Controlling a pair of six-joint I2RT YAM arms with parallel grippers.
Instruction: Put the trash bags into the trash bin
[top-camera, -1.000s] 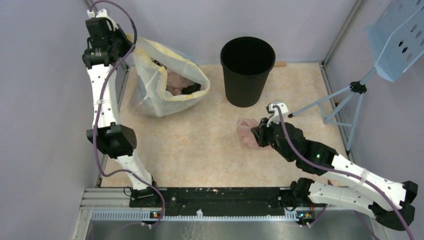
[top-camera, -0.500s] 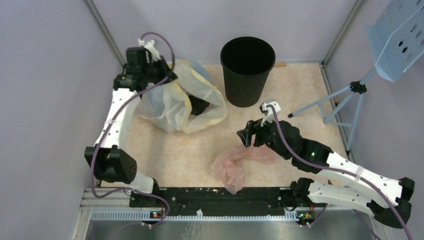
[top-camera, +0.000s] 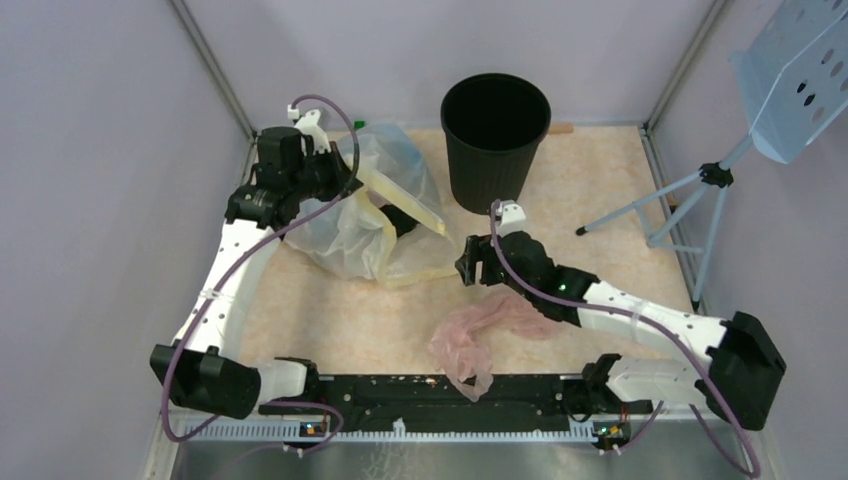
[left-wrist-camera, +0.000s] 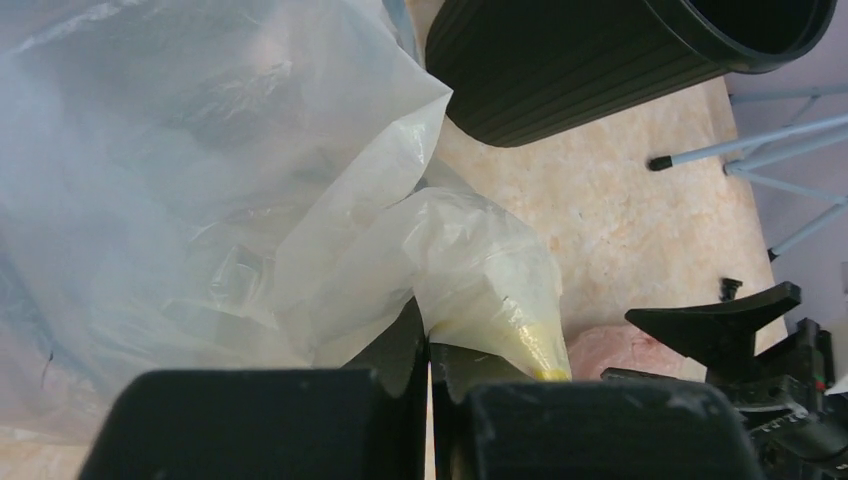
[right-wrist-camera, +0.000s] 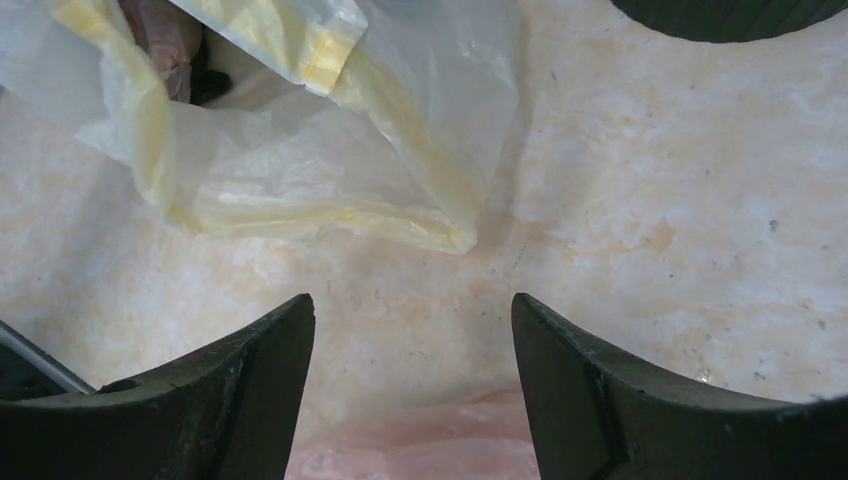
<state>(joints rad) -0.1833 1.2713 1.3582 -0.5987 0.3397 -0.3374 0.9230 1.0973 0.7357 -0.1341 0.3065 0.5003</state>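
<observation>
My right gripper moves down and left in the top view onto its loose yellow corner (top-camera: 447, 269) (right-wrist-camera: 456, 230) next, because only my left gripper holds the yellow-white bag's opening.
A pale pink trash bag (top-camera: 478, 335) lies crumpled and loose on the table near the front edge, also low in the right wrist view (right-wrist-camera: 430, 445). The black ribbed trash bin (top-camera: 495, 140) stands upright at the back. My right gripper (top-camera: 470, 265) hovers open and holds nothing, just above the pink bag's far end, its jaws (right-wrist-camera: 410, 305) facing a big yellow-white plastic bag (top-camera: 375, 225). My left gripper (top-camera: 332, 178) is shut on that bag's film (left-wrist-camera: 480, 280), holding its top edge up. Something pinkish (right-wrist-camera: 160, 30) shows inside its mouth.
A grey tripod (top-camera: 690, 205) carrying a light blue perforated panel (top-camera: 800, 70) stands at the right edge. Metal frame posts rise at the back corners. A black rail (top-camera: 440, 395) with the arm bases runs along the near edge.
The right gripper let go of the pink bag, which now lies spread near the front, then opened wide and moved left. The left arm swung right and lower, dragging the yellow-white bag.
</observation>
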